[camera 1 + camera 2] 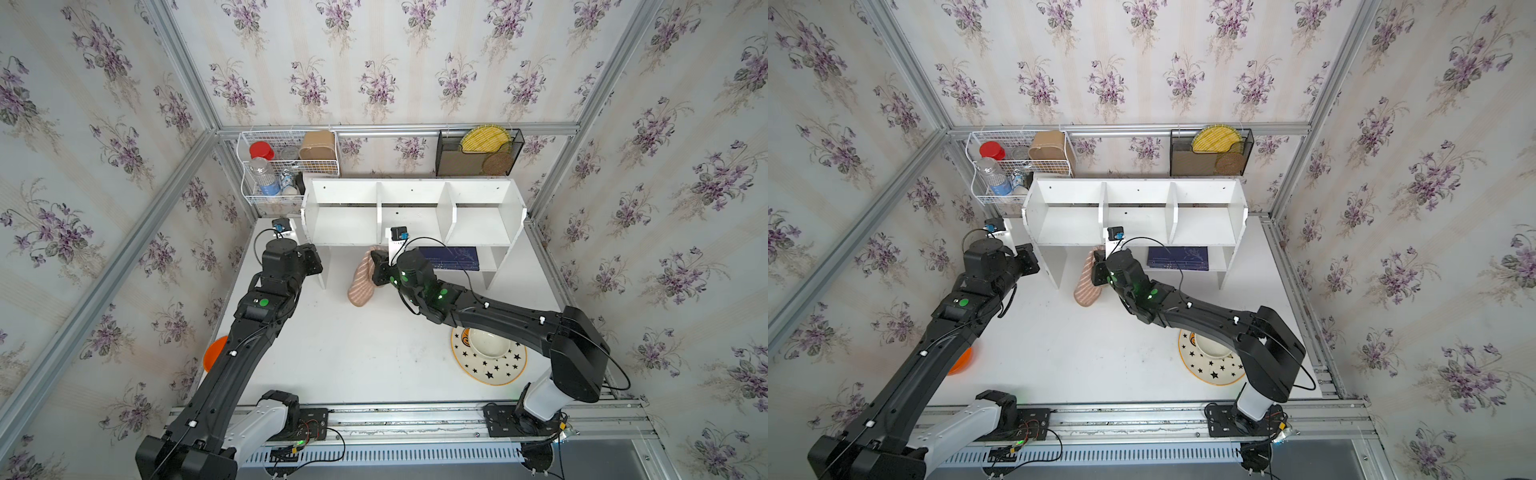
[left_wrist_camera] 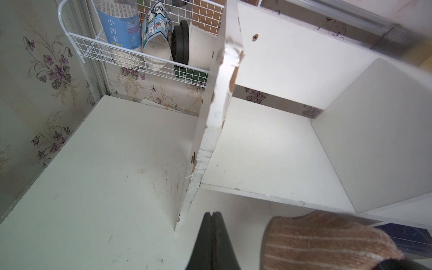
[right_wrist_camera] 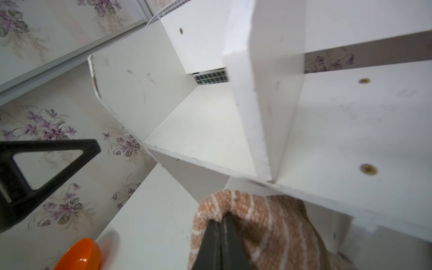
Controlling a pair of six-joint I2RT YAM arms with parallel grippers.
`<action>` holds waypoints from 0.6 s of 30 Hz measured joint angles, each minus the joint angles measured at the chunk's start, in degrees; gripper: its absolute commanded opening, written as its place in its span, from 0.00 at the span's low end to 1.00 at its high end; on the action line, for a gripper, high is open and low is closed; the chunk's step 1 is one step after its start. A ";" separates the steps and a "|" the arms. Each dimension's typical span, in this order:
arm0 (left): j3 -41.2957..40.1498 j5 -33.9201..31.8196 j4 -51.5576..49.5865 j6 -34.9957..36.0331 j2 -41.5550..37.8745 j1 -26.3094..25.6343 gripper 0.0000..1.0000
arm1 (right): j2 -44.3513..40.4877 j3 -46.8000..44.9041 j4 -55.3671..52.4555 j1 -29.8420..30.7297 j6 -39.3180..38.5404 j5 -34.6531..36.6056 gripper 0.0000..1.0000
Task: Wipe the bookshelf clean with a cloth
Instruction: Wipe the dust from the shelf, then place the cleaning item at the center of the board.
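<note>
The open tabletop is bare in that part, so my right gripper will next lower and move back from the bookshelf (image 1: 345, 193) to release the cloth there.
The white bookshelf (image 1: 345, 193) stands against the back wall, with three upper compartments and a lower shelf. In both top views the tan striped cloth (image 1: 362, 277) (image 1: 1087, 279) hangs in front of the shelf's lower opening, just below the front edge of the upper board, near the left divider. My right gripper (image 3: 221, 218) is shut on the cloth's (image 3: 275, 224) upper fold. My left gripper (image 2: 212, 214) is shut on nothing and sits by the bookshelf's left side panel (image 2: 210, 140), left of the cloth (image 2: 322, 238).
A blue book (image 1: 451, 258) lies on the lower shelf. A white wire basket (image 1: 286, 166) with bottles and a black mesh rack (image 1: 478, 153) hang on the back wall. A star-patterned plate (image 1: 490, 368) with a bowl sits under my right arm. An orange bowl (image 1: 214, 353) sits at the table's left edge.
</note>
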 measured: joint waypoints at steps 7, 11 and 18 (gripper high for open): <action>0.92 -2.19 -2.43 -1.25 -1.73 0.00 0.47 | -2.16 -7.91 3.76 3.82 1.44 -4.55 0.00; 1.05 -3.52 -5.90 -3.72 -3.45 0.00 0.54 | -0.96 -14.56 6.84 4.31 4.72 -7.10 0.02; -0.94 -4.72 -14.12 -8.50 -9.35 -0.52 0.69 | -0.57 -19.65 5.86 4.39 8.11 -9.03 0.67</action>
